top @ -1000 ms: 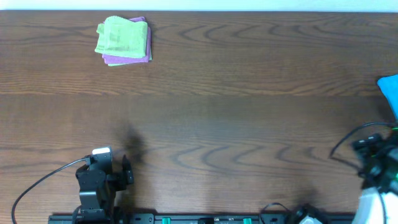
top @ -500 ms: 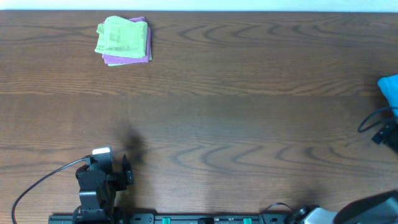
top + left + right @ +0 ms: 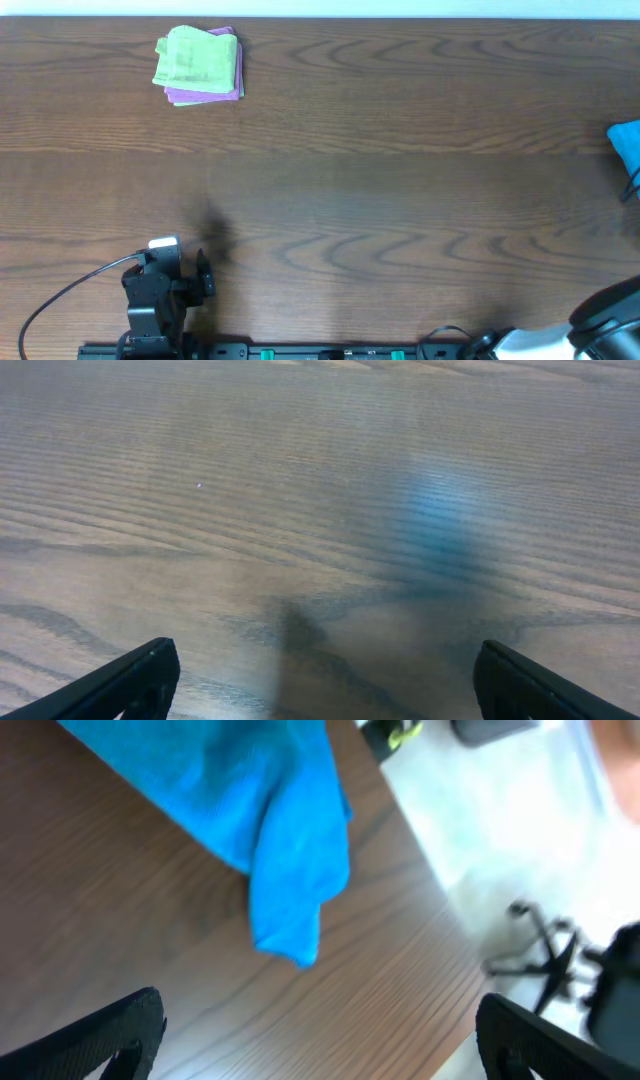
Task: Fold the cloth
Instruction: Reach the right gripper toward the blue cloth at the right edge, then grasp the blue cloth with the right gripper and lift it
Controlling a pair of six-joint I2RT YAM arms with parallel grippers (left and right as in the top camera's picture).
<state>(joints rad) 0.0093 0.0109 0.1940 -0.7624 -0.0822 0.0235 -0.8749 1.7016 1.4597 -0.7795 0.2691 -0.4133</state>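
Note:
The cloth lies ahead of my right gripper's open fingers. Next, this gripper moves outward and down past the cloth's near corner onto the blue cloth's rumpled fold [image 3: 300, 860].
The bright sky-blue cloth [image 3: 627, 143] lies at the table's far right edge, only its corner inside the overhead view. In the right wrist view the cloth [image 3: 270, 810] is rumpled, one corner pointing down toward my right gripper [image 3: 320, 1040], which is open and empty with the cloth ahead of its fingertips. My left gripper [image 3: 320, 675] is open and empty over bare wood. It sits at the front left in the overhead view [image 3: 200, 275].
A light green folded cloth [image 3: 195, 60] lies on a pink/purple folded cloth [image 3: 215, 95] at the back left. The table's right edge [image 3: 440, 930] runs close beside the blue cloth, with floor and a chair base beyond it.
My right arm has swung out to the right, leaving the overhead view almost entirely. The left arm and the cloths have not moved.

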